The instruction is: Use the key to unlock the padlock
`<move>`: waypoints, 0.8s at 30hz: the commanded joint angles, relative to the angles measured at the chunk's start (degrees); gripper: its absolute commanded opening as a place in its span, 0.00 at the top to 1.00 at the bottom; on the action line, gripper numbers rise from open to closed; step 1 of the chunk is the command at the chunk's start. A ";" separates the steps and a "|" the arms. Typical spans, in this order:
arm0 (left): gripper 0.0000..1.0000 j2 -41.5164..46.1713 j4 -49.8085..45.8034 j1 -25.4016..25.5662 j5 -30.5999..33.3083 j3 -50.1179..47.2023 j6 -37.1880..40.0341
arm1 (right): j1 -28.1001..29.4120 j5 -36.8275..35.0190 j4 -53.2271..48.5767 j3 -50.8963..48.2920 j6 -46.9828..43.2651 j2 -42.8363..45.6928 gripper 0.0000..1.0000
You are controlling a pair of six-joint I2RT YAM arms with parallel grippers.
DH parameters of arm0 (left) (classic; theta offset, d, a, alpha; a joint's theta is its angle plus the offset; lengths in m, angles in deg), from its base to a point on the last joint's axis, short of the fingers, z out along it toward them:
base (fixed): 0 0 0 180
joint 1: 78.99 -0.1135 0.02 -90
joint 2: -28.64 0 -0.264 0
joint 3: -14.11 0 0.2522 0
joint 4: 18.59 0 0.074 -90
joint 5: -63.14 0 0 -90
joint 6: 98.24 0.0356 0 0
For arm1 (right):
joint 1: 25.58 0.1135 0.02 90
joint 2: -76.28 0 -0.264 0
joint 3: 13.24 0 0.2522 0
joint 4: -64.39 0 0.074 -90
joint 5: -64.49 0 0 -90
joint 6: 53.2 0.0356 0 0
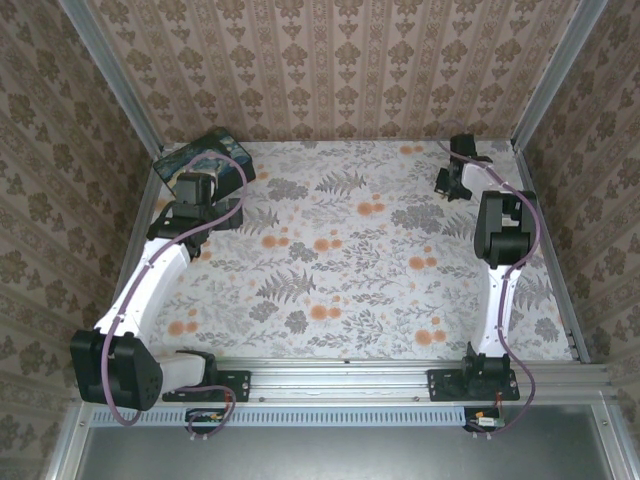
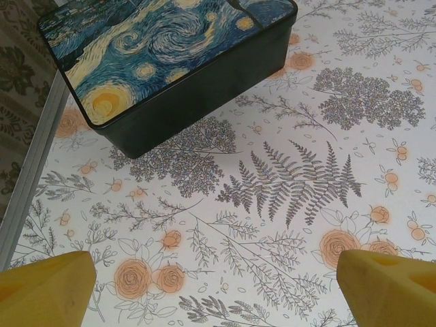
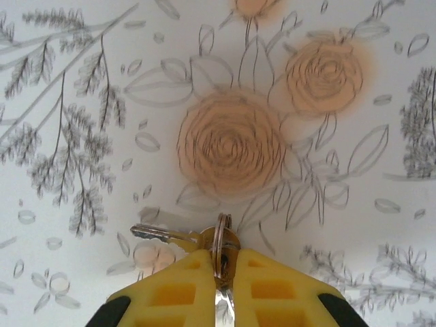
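I next need to draw my right gripper back and toward the table's middle to release the small silver key [image 3: 158, 234], as the clear cloth there is back of it.
My right gripper [image 3: 222, 264] is shut on a small silver key [image 3: 158, 234], pinching its head and the key ring [image 3: 221, 240] between the yellow fingers. The blade sticks out to the left, just above the floral tablecloth. In the top view the right gripper [image 1: 449, 183] is at the far right of the table. My left gripper [image 2: 218, 300] is open with nothing between its yellow fingertips [image 2: 48, 289], and it hangs over the cloth just short of the dark box [image 2: 170, 48] with the swirling painting. The padlock is out of view.
The painted box [image 1: 202, 157] sits in the far left corner against the metal frame rail [image 2: 30, 163]. Patterned walls close the table on three sides. The floral cloth [image 1: 340, 260] stretches between the two arms.
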 commanded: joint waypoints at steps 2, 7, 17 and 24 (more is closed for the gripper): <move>0.00 2.81 -0.61 0.15 1.23 0.90 0.47 | 1.85 2.10 -4.07 -2.52 -1.77 2.98 1.00; 0.00 4.17 -0.68 0.16 0.84 0.63 -0.25 | 3.31 2.77 -7.31 -4.53 -2.88 7.46 1.00; 0.00 4.78 -0.84 1.30 -0.92 2.30 -0.83 | 11.43 6.51 -8.76 -24.95 0.61 25.98 1.00; 0.00 4.98 -0.82 4.73 -1.23 0.76 -3.76 | 22.14 9.09 -5.39 -42.84 7.56 36.99 1.00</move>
